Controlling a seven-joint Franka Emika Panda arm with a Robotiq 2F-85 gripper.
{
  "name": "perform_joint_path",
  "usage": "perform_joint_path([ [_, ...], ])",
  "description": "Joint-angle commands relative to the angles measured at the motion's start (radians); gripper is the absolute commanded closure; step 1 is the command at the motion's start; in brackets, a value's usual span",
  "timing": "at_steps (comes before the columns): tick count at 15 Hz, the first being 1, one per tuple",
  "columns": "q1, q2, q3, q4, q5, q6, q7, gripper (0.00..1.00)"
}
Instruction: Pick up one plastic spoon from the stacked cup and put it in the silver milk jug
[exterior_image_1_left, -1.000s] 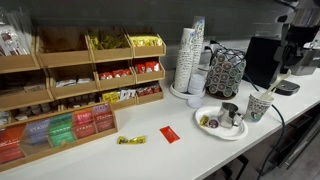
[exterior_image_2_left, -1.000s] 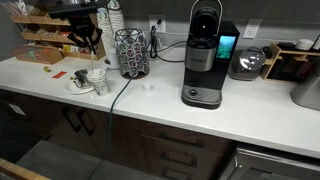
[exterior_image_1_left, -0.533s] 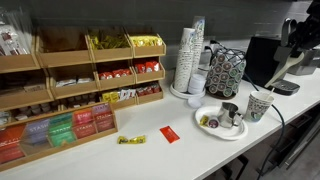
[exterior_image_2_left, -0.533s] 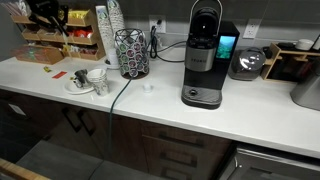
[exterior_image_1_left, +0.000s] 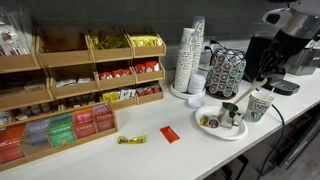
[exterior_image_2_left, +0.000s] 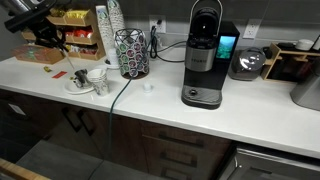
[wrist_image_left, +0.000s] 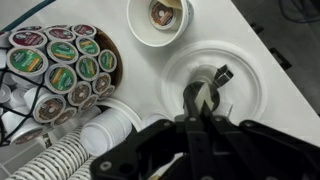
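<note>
The white plastic spoon's tip hangs over the silver milk jug's opening, so next I will move my gripper down toward that opening and release the spoon.
My gripper (wrist_image_left: 203, 118) is shut on a white plastic spoon (wrist_image_left: 201, 100), whose tip hangs over the mouth of the silver milk jug (wrist_image_left: 187, 97). The jug stands on a white plate (wrist_image_left: 245, 95). The patterned stacked cup (wrist_image_left: 160, 18) stands beside the plate. In an exterior view, the gripper (exterior_image_1_left: 268, 68) holds the spoon (exterior_image_1_left: 250, 87) slanted down between the cup (exterior_image_1_left: 259, 106) and the jug (exterior_image_1_left: 230, 113). I cannot tell whether the spoon touches the jug.
A black wire pod carousel (exterior_image_1_left: 226, 70) and tall towers of white cups (exterior_image_1_left: 189, 55) stand behind the plate (exterior_image_1_left: 212, 130). A black coffee machine (exterior_image_1_left: 262, 58) is well away from the patterned cup. Wooden tea racks (exterior_image_1_left: 70, 90) fill the far side. A red packet (exterior_image_1_left: 169, 134) lies on the counter.
The arm has moved away from the patterned cup toward the plate. The spoon has come out of the cup and now points at the jug.
</note>
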Motion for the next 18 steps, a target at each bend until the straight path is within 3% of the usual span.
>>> perform_joint_path([
  [1, -0.032, 0.161, 0.016, 0.09, -0.125, -0.027, 0.132, 0.99],
  [8, 0.032, 0.33, 0.009, 0.186, -0.035, -0.058, 0.055, 0.99],
  [9, 0.039, 0.348, 0.012, 0.197, -0.019, -0.072, 0.037, 0.7],
  [10, 0.04, 0.353, 0.011, 0.201, 0.008, -0.083, 0.014, 0.69],
  [11, 0.038, 0.35, 0.009, 0.201, 0.042, -0.094, -0.014, 0.62],
  [15, -0.007, 0.201, -0.029, 0.097, 0.405, -0.184, -0.351, 0.33],
  [18, -0.016, 0.083, -0.103, 0.036, 0.591, -0.302, -0.598, 0.09],
])
